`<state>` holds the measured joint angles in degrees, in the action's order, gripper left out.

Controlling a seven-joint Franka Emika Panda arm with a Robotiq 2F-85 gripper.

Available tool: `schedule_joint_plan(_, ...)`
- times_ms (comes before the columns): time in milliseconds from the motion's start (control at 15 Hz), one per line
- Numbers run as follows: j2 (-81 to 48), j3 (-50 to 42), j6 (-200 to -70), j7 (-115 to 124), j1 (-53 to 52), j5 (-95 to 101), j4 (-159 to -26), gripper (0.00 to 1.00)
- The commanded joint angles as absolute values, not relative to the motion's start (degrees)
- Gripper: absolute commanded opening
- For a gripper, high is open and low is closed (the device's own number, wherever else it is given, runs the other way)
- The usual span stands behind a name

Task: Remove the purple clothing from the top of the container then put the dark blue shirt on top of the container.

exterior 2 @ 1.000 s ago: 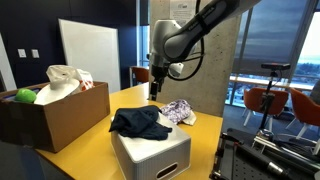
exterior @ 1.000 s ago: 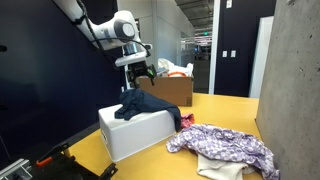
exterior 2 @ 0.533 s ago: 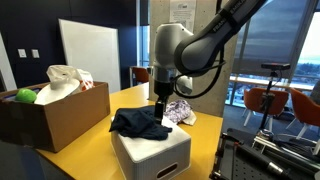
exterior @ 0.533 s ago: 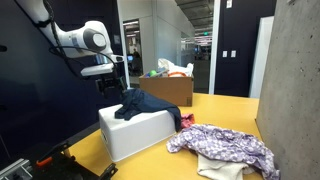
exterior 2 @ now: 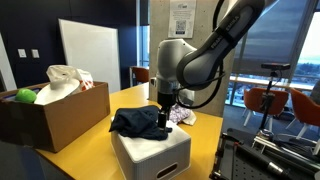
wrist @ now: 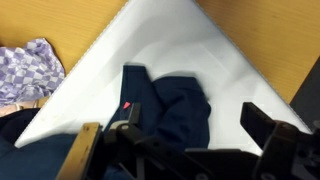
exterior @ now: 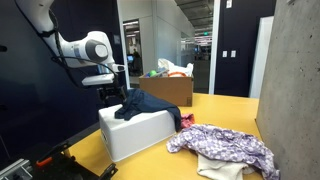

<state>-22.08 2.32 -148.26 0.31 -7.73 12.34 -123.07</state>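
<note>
My gripper moves down next onto the bunched near end of the dark blue shirt (exterior 2: 156, 132) (wrist: 175, 105) atop the container, because that fold still lies below its open fingers.
The dark blue shirt (exterior: 150, 104) lies crumpled on top of the white container (exterior: 135, 132) in both exterior views (exterior 2: 140, 123), one part hanging over the container's side. The purple clothing (exterior: 226, 146) (exterior 2: 180, 113) lies on the yellow table beside the container; it also shows behind the arm and at the wrist view's left edge (wrist: 25, 68). My gripper (exterior: 113, 96) hovers just above the container's near end, open and empty. In the wrist view its two fingers (wrist: 190, 125) straddle the shirt (wrist: 175, 105) and the white lid (wrist: 185, 45).
A brown cardboard box (exterior: 172, 90) with a white bag and a green item stands at the back of the yellow table (exterior: 225, 112); it shows large at one side (exterior 2: 55, 112). A concrete pillar (exterior: 290, 80) stands beside the table. Chairs (exterior 2: 262, 100) stand by the window.
My arm has swung away from the cardboard box and over the container's end, and dropped lower toward the shirt. The shirt and the purple clothing have not moved.
</note>
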Motion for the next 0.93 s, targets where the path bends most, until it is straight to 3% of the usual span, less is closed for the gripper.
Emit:
schedule_joint_plan(0, -26.6, 2.2, -150.6, -0.8, -7.3, 12.3, -120.0, 1.00)
schedule_joint_plan(267, -30.5, 2.0, -152.0, -1.5, -7.5, 12.3, -117.4, 1.00)
schedule_joint_plan(333, -31.3, 1.9, -152.2, -1.7, -7.4, 12.3, -116.9, 0.82)
schedule_joint_plan(867, -31.4, 1.2, -153.8, -0.8, -8.4, 13.0, -116.8, 0.21)
